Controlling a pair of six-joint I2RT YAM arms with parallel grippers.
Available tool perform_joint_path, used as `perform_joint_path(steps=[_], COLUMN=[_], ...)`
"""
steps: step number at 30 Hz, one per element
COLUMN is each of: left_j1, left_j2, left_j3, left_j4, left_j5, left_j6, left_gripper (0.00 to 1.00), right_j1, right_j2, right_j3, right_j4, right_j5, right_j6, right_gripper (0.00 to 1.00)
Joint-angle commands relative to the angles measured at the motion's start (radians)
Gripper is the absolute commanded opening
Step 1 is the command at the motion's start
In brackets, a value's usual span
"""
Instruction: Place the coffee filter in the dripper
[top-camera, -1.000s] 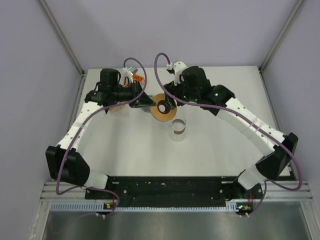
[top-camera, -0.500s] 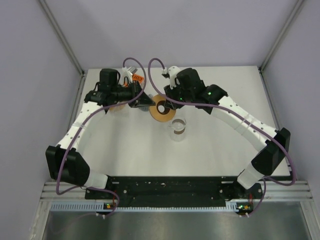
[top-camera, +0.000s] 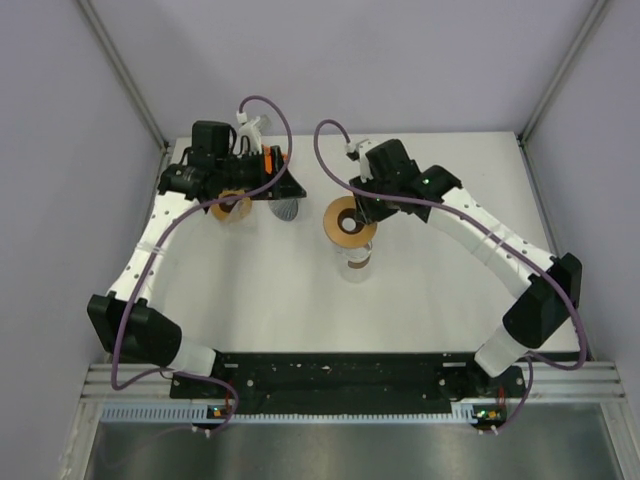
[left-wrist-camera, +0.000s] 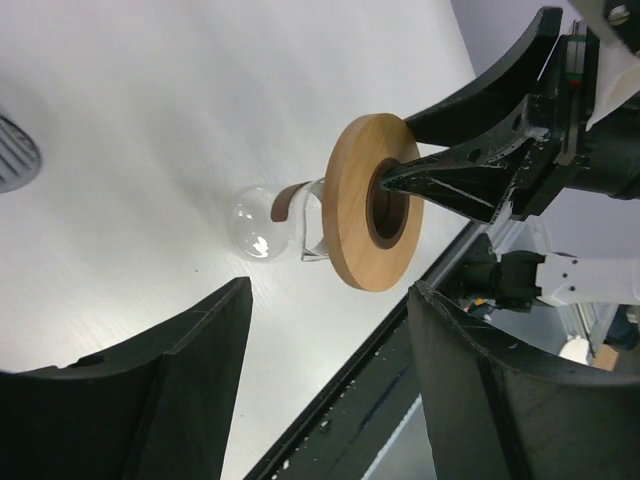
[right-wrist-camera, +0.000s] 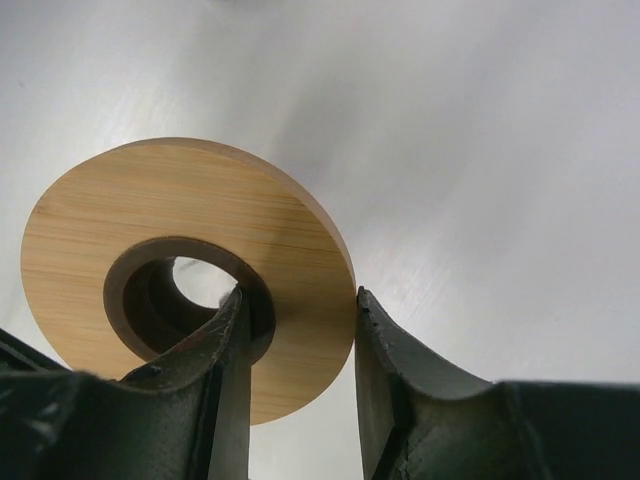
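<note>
My left gripper will swing to the left in the top view next and go down onto the clear cone beside the brown round thing, because its fingers are empty.
A wooden ring with a dark-lined hole hangs above the table. My right gripper is shut on the ring, one finger through the hole and the other against its outer rim. The right gripper holds it just above the glass coffee jug. That jug stands on the table with a brown band around its neck. A pleated grey coffee filter lies on the table just below my left gripper. The left gripper is open and empty.
A brown round thing lies under the left wrist at the back left. The filter's ribbed edge shows at the left wrist view's border. The table's black front rail runs in front of the ring. Grey walls enclose the table.
My left gripper has opened, let go of the wooden ring and drawn back to the left. The right gripper has shut on the ring and carried it right, over the glass jug.
</note>
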Motion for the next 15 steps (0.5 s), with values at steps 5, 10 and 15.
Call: perform_joint_path(steps=[5, 10, 15], left_j1=[0.028, 0.033, 0.035], left_j2=[0.009, 0.000, -0.006], left_j3=[0.061, 0.038, 0.034], left_j4=[-0.096, -0.096, -0.086], left_j5=[-0.165, -0.155, -0.152], left_j6=[0.177, 0.187, 0.196], left_gripper=[0.69, 0.69, 0.68], right_j1=[-0.030, -0.030, -0.030], right_j2=[0.086, 0.144, 0.161], right_j3=[0.017, 0.043, 0.052], right_j4=[-0.124, -0.150, -0.154], right_j5=[-0.022, -0.042, -0.037], right_j6=[0.010, -0.001, -0.005], right_gripper=[0.00, 0.00, 0.06])
